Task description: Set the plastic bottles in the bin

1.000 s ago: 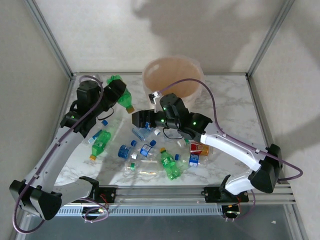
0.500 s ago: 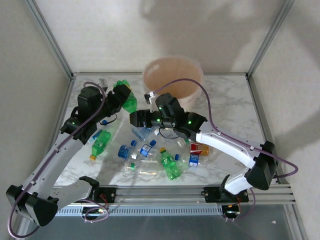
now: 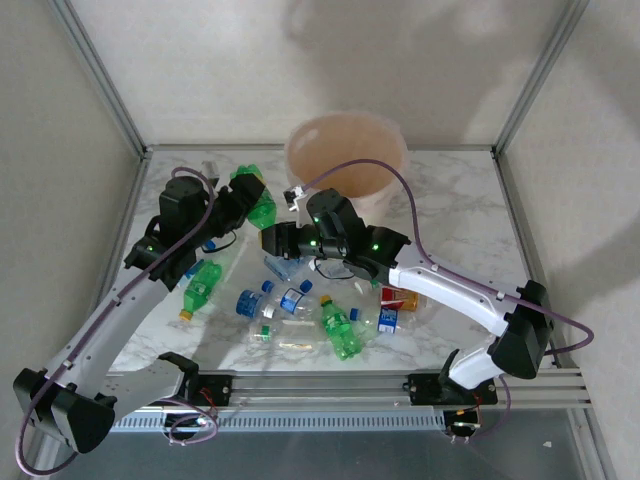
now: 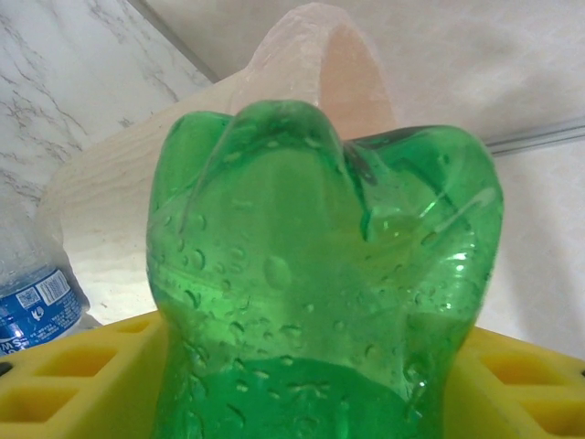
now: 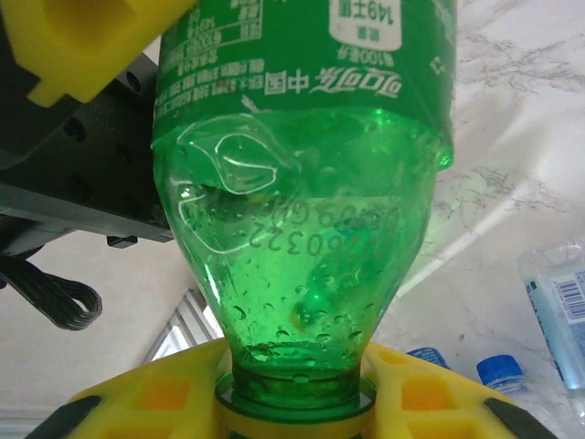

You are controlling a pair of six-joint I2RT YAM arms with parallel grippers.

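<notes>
Next, my right gripper carries the bottle up and outward over the bin's opening (image 3: 343, 158) and releases the bottle's neck, since it still hangs beside the bin.
One green bottle (image 3: 258, 202) hangs above the table left of the bin (image 3: 345, 155), and both grippers grip it. My left gripper (image 3: 243, 198) is shut on its lower body. In the left wrist view its lobed base (image 4: 320, 274) stands between the yellow fingers (image 4: 64, 384), with the bin's cream wall (image 4: 311, 73) behind. My right gripper (image 3: 276, 238) is shut on the bottle's neck (image 5: 297, 389), and the green label (image 5: 302, 55) runs up toward the left gripper's yellow pad (image 5: 82, 46). More bottles lie on the table: green ones (image 3: 203, 283) (image 3: 340, 328), clear blue-capped ones (image 3: 250, 300) and a red-labelled one (image 3: 400, 297).
The marble table (image 3: 460, 200) is fenced by metal posts and grey walls. The right arm's purple cable (image 3: 415, 205) loops across the bin's front. A clear blue-labelled bottle (image 4: 37, 306) lies below the left wrist, and blue caps (image 5: 501, 370) lie beside the right gripper.
The left gripper has carried the green bottle a little right, toward the right gripper. The right arm has shifted slightly left to meet it.
</notes>
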